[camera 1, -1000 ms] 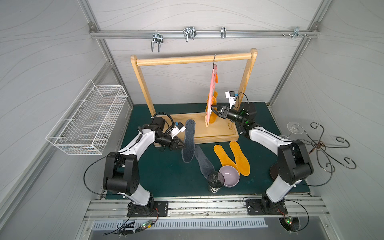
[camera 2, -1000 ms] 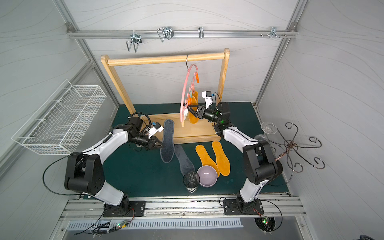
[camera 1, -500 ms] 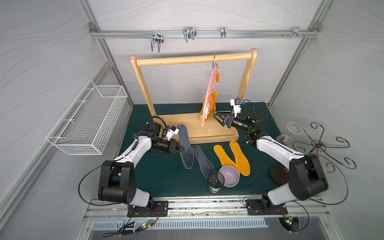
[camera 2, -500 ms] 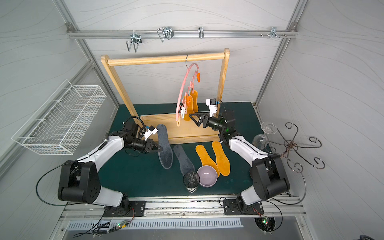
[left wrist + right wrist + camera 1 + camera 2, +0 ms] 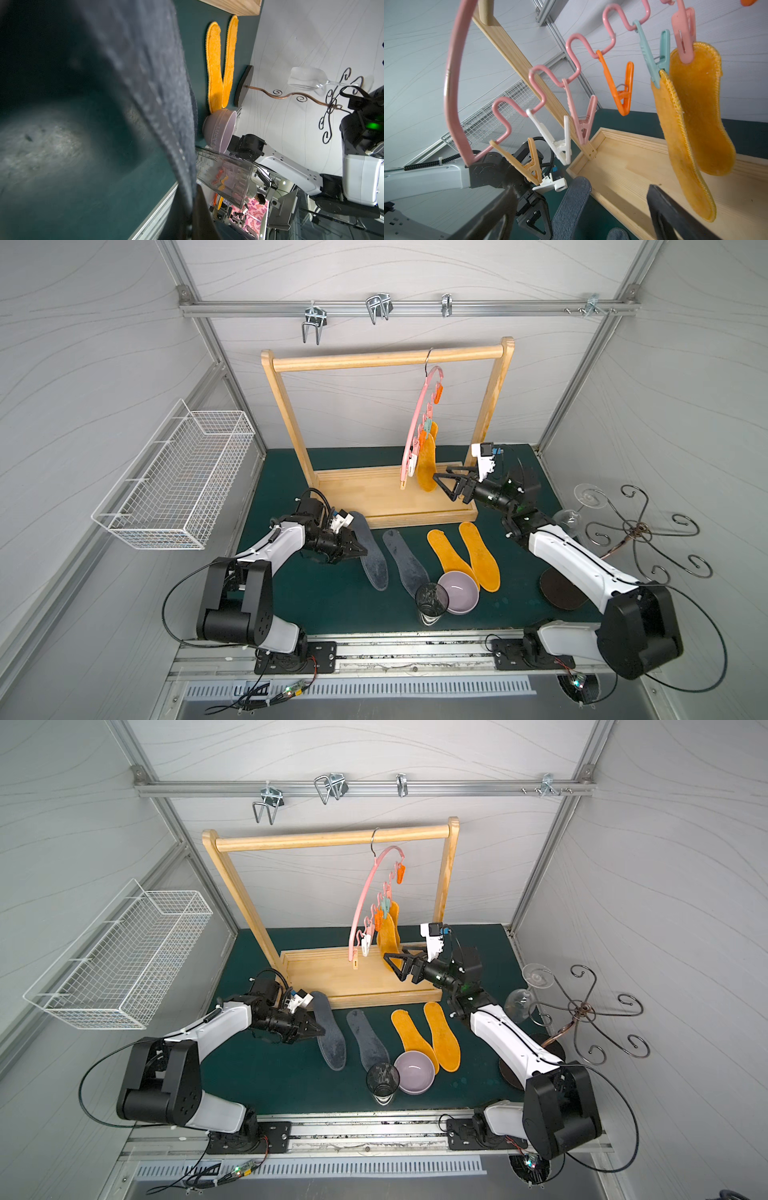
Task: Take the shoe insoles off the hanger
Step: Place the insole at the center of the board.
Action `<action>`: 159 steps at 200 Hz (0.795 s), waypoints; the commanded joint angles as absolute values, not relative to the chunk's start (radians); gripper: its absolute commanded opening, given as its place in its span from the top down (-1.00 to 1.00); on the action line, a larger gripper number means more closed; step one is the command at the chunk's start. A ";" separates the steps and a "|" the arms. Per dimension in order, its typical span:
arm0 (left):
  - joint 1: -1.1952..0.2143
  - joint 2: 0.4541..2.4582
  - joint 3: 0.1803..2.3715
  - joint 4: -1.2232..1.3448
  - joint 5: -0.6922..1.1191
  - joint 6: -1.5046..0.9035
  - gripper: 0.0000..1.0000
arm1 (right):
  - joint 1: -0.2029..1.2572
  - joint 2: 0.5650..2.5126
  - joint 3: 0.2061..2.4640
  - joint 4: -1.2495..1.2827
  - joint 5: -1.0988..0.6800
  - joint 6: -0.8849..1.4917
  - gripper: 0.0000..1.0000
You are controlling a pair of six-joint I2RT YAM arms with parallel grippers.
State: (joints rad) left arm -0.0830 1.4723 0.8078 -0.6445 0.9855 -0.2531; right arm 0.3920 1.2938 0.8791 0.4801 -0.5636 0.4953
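My left gripper moves back and down toward the mat (image 5: 392,587) beside the other grey insole next. It then releases the dark grey insole, since the mat there lies bare.
The pink hanger (image 5: 419,423) (image 5: 365,898) (image 5: 451,83) hangs from the wooden rail, turned nearly edge-on in a top view. Two mustard-orange shoe insoles (image 5: 427,466) (image 5: 390,934) (image 5: 695,116) are still clipped to it; the other clothespins (image 5: 623,91) hold nothing. My right gripper (image 5: 441,486) (image 5: 394,966) (image 5: 581,209) stands wide open just beside their lower ends, touching nothing. A dark grey insole (image 5: 372,553) (image 5: 330,1036) (image 5: 149,83) is held at its edge, my left gripper (image 5: 360,551) (image 5: 318,1031) (image 5: 192,197) shut on it low over the mat. Another grey insole (image 5: 405,560) and two orange insoles (image 5: 465,553) lie on the mat.
The wooden rail rack (image 5: 390,358) stands at the back on its base board. A purple bowl (image 5: 459,587) and a clear glass (image 5: 432,599) sit in front of the laid insoles. A white wire basket (image 5: 178,485) hangs on the left wall. At right stands a curly metal stand (image 5: 638,529) with a wine glass (image 5: 588,495).
My right gripper has opened wide and drawn back from the hanger, which has swung. My left gripper has carried the grey insole forward and down toward the mat.
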 commanded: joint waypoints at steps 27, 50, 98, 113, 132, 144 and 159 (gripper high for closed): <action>-0.120 1.475 0.795 -0.651 0.923 -0.336 1.00 | 0.390 1.275 0.864 0.458 -0.525 0.463 -0.98; -0.130 1.505 0.787 -0.652 0.884 -0.353 1.00 | 0.389 1.275 0.866 0.443 -0.519 0.456 -0.98; -0.166 1.540 0.758 -0.620 0.867 -0.405 1.00 | 0.388 1.269 0.853 0.428 -0.493 0.448 -0.98; -0.175 1.545 0.752 -0.612 0.868 -0.418 1.00 | 0.388 1.264 0.848 0.426 -0.486 0.444 -0.98; -0.177 1.556 0.743 -0.595 0.880 -0.435 1.00 | 0.387 1.259 0.847 0.413 -0.480 0.442 -0.98; -0.189 1.565 0.728 -0.562 0.900 -0.457 1.00 | 0.387 1.254 0.839 0.416 -0.478 0.443 -0.98; -0.213 1.572 0.724 -0.540 0.922 -0.467 1.00 | 0.387 1.250 0.829 0.421 -0.469 0.446 -0.98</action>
State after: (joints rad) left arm -0.1856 1.5524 0.7338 -0.5968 0.8791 -0.4244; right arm 0.3920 1.2869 0.8455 0.4248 -0.4881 0.4595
